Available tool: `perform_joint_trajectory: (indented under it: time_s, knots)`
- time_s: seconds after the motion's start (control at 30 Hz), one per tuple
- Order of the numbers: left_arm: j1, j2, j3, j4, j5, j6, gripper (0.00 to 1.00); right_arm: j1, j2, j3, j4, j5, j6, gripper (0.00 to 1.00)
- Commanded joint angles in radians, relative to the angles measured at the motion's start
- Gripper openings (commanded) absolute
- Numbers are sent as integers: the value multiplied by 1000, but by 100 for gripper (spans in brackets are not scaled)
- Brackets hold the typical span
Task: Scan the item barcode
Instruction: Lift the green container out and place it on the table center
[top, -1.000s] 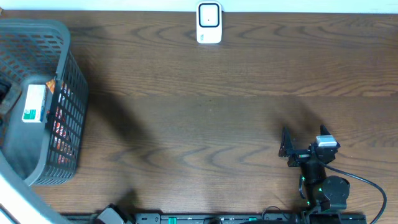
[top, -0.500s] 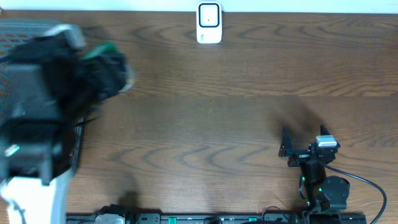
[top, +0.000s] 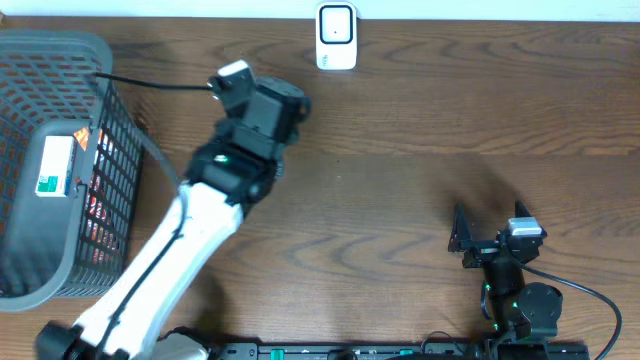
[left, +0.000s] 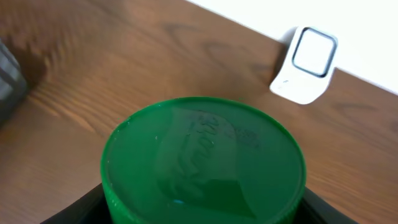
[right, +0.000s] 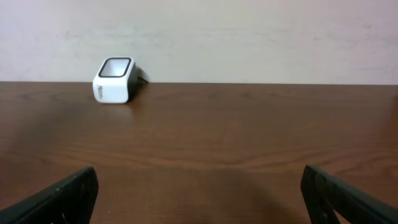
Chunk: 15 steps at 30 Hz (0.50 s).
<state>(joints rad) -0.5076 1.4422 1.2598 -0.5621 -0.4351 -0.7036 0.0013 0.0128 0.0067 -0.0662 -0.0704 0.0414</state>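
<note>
The bare spot in the middle of the table has room for the item. My left gripper will pull the item back from the scanner (top: 336, 37), away from the basket, and lower it onto that spot next.
The item is a round container with a green lid (left: 202, 162), and it fills the lower left wrist view. My left gripper (left: 202, 214) is shut on it, one black finger at each side of the lid. From overhead the left gripper (top: 290, 103) hangs over the table just left of and below the white scanner (top: 336, 37), and the container is mostly hidden under it. The scanner (left: 306, 63) stands ahead and to the right of the lid. No barcode shows. My right gripper (top: 458, 232) rests open at the lower right, nothing between its fingers (right: 62, 199).
A grey mesh basket (top: 110, 130) stands at the left edge. It holds a white box with a green label (top: 55, 165) and a red-orange packet (top: 95, 200). The scanner (right: 114, 79) sits by the table's far edge at the wall.
My left arm has swung from the basket to the right, over the table toward the scanner, carrying the green-lidded container. The right arm has not moved.
</note>
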Motion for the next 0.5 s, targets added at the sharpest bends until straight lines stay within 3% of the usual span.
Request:
perform_joint_trajectory:
  time_s: [0.0, 0.13, 0.3, 0.47]
  knots:
    - [-39, 62, -96, 100, -93, -108, 55, 9, -4, -1, -4, 2, -5, 99]
    - [-119, 111, -208, 200, -217, -186, 51, 9, -4, -1, -4, 2, -5, 99]
    - [-246, 131, -326, 336, -435, -189, 52, 9, -4, -1, -4, 2, -5, 99]
    - [-280, 133, -420, 406, -487, -190, 53, 9, -4, -1, -4, 2, -5, 99]
